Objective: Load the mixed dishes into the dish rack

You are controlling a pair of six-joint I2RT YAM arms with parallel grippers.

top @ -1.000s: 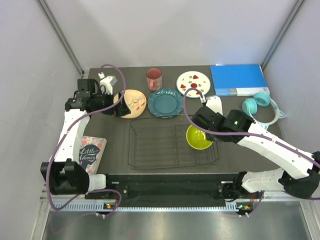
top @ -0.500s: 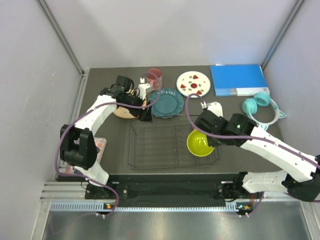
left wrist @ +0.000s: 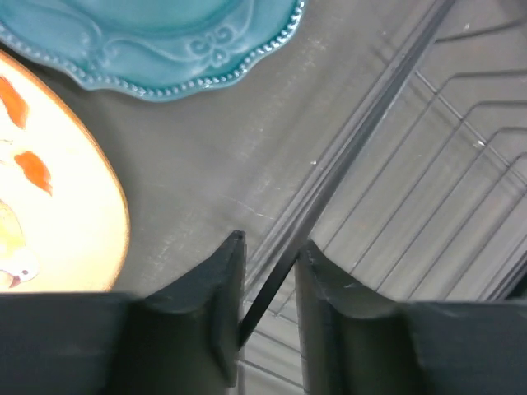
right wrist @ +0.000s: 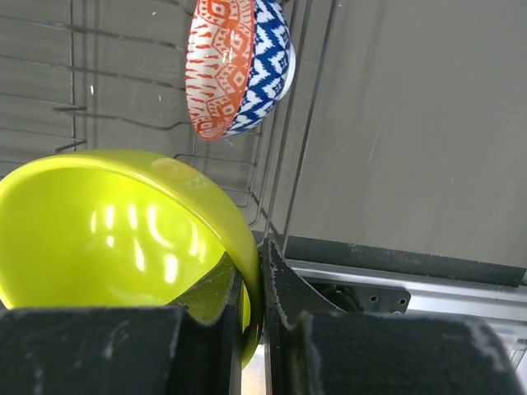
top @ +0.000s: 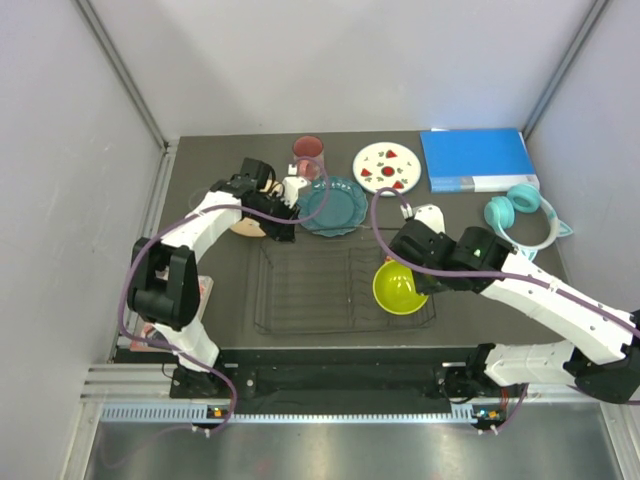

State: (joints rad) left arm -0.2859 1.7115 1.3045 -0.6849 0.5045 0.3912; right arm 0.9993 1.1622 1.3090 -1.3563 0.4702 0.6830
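Observation:
The right gripper tips the lime-green bowl (top: 400, 288) on edge next, lowers it into the empty rack wires beside the orange-and-blue patterned bowl, then releases it.
My left gripper (top: 283, 228) is at the far-left corner of the black wire dish rack (top: 300, 300), shut on its rim wire (left wrist: 362, 123), which crosses between the fingertips (left wrist: 270, 247). The cream-yellow floral plate (left wrist: 58, 197) and the teal scalloped plate (top: 335, 205) lie just beyond it. My right gripper (right wrist: 251, 271) is shut on the rim of the lime-green bowl (top: 400, 288), tilted over the rack's right end. An orange-and-blue patterned bowl (right wrist: 235, 66) stands on edge in the rack. The pink-red mug (top: 308, 157) and the white plate with red marks (top: 386, 168) sit at the back.
A blue binder (top: 478, 158) lies at the back right, with teal headphones (top: 525, 215) in front of it. A book (top: 203, 290) lies left of the rack, mostly under my left arm. The table's near edge runs just below the rack.
My left arm swung right from the cream plate to the rack's far-left corner and its jaws closed on the rim wire. The right gripper carried the green bowl slightly nearer and lower.

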